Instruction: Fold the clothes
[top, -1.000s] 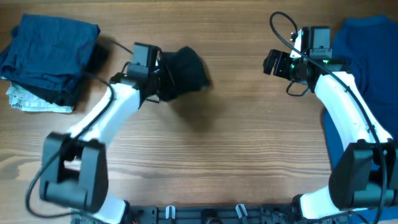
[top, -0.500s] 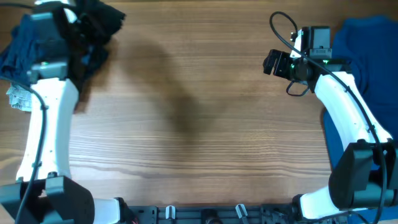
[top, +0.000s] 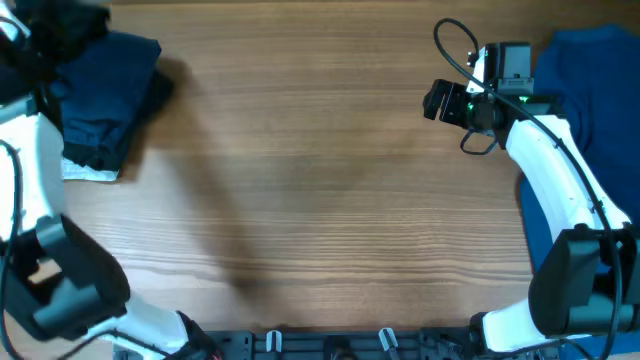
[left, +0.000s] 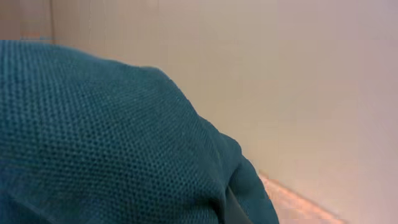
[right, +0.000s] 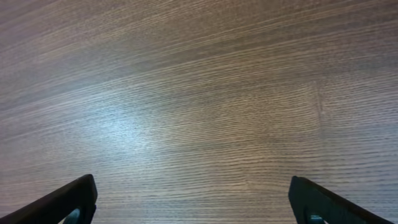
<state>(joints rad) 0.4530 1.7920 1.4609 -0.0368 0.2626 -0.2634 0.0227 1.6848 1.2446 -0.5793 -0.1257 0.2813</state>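
The black shirt (top: 82, 22) still hangs bunched above the folded navy stack (top: 105, 95). I need to lower my left gripper onto that pile next and release the shirt there.
The black shirt (top: 82, 22) is bunched at the far left back corner, held up by my left gripper (top: 40, 38) above the folded navy stack (top: 105, 95). In the left wrist view dark knit fabric (left: 93, 137) fills most of the frame and hides the fingers, with a pale wall behind it. The royal-blue shirt (top: 592, 80) lies at the right edge, partly under my right arm. My right gripper (top: 438, 101) is open and empty over bare wood, left of the blue shirt. Its fingers sit wide apart in the right wrist view (right: 193, 205).
A white folded piece (top: 88, 172) pokes out under the navy stack. The wooden table (top: 320, 200) spans the view. A black rail with clips (top: 330, 345) runs along the front edge.
My left arm has swung from the table's middle to the far left back corner, carrying the black shirt over the navy stack. The right arm has not moved.
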